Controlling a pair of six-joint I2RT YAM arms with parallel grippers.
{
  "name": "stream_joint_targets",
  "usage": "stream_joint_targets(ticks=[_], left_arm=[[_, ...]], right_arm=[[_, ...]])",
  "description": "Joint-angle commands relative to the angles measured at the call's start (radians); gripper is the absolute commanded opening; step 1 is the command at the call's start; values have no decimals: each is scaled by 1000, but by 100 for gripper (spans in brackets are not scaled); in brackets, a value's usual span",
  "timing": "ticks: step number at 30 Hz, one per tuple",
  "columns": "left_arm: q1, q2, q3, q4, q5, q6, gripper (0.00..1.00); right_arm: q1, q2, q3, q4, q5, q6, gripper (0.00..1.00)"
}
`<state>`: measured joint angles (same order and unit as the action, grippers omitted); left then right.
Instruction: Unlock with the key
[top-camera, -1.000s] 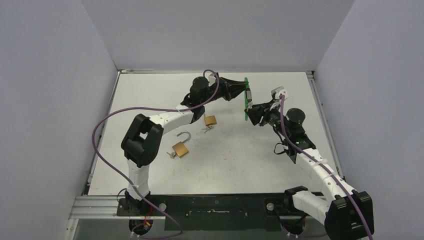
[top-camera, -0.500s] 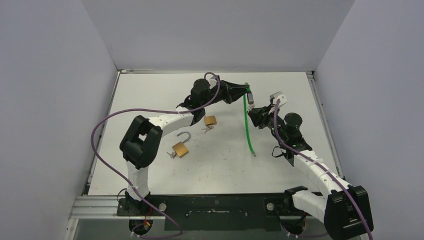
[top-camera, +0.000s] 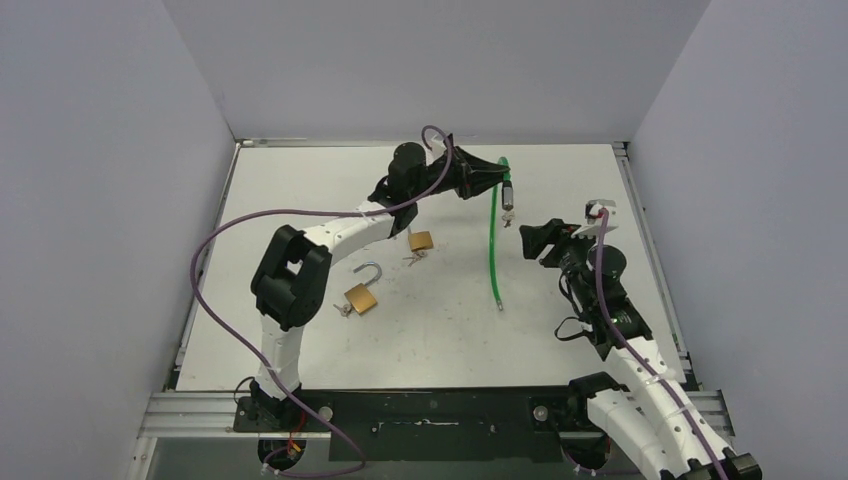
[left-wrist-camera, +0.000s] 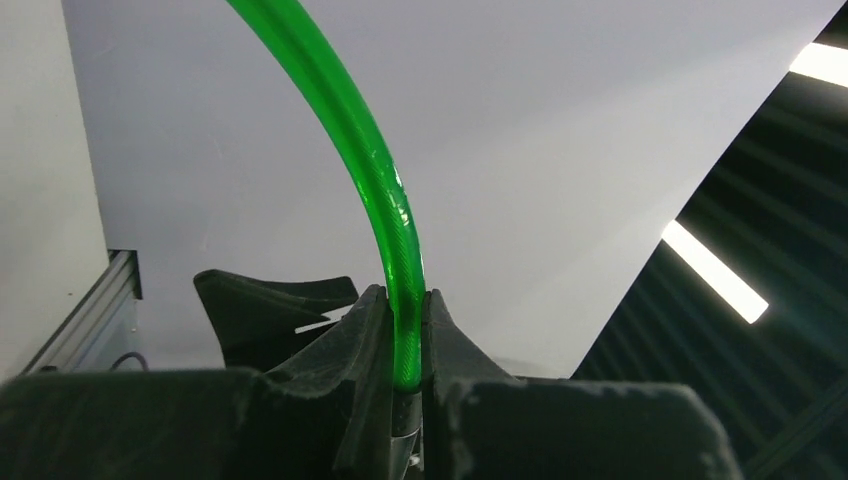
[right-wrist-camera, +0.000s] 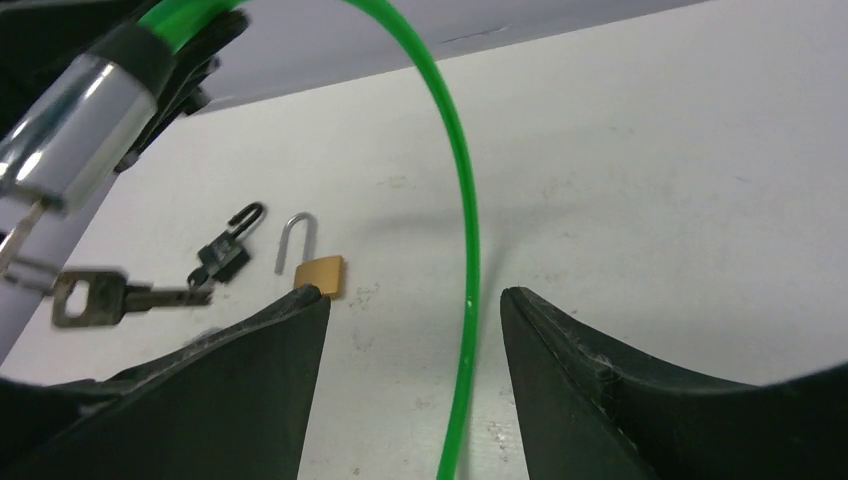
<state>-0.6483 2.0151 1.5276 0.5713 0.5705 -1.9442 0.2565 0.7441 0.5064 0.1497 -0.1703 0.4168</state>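
Note:
The left gripper moves down and back toward the bare tabletop beside the brass padlocks next and releases the green cable (top-camera: 493, 240) there, since that spot is clear.
My left gripper (top-camera: 497, 177) (left-wrist-camera: 405, 300) is shut on a green cable (top-camera: 493, 240) (left-wrist-camera: 375, 170) just above its silver lock barrel (top-camera: 508, 195) (right-wrist-camera: 80, 100), held up over the back of the table. The cable arcs down and its free end hangs over the table. The key (right-wrist-camera: 85, 297) dangles under the barrel. To the right of the cable my right gripper (top-camera: 530, 240) (right-wrist-camera: 413, 295) stands open with nothing in it; in the right wrist view the cable (right-wrist-camera: 470, 260) passes between its fingers without touching them.
A brass padlock (top-camera: 361, 297) with its shackle open and a second brass padlock (top-camera: 421, 241) with keys lie on the white table (top-camera: 560, 330), under and beside the left arm. A small black lock (right-wrist-camera: 225, 258) lies near a brass padlock (right-wrist-camera: 318, 272). Grey walls close in three sides.
The right gripper has opened, let go at the lock barrel and drawn back to the right. The cable's free end swung out toward the front and now hangs down.

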Motion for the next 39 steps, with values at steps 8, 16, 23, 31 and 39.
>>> stream_joint_targets(ticks=[8,16,23,31,39], left_arm=[[-15,81,47,401,261,153,2],[39,-37,-301,394,210,376,17],[66,-108,-491,320,194,473,26],[97,-153,-598,217,160,565,25],[97,-152,-575,34,99,729,20]], right_arm=[[-7,-19,221,-470,536,235,65],[-9,75,255,-507,449,296,64],[-10,140,246,-487,349,345,61],[-7,185,228,-467,311,364,59],[-7,220,223,-459,289,377,59]])
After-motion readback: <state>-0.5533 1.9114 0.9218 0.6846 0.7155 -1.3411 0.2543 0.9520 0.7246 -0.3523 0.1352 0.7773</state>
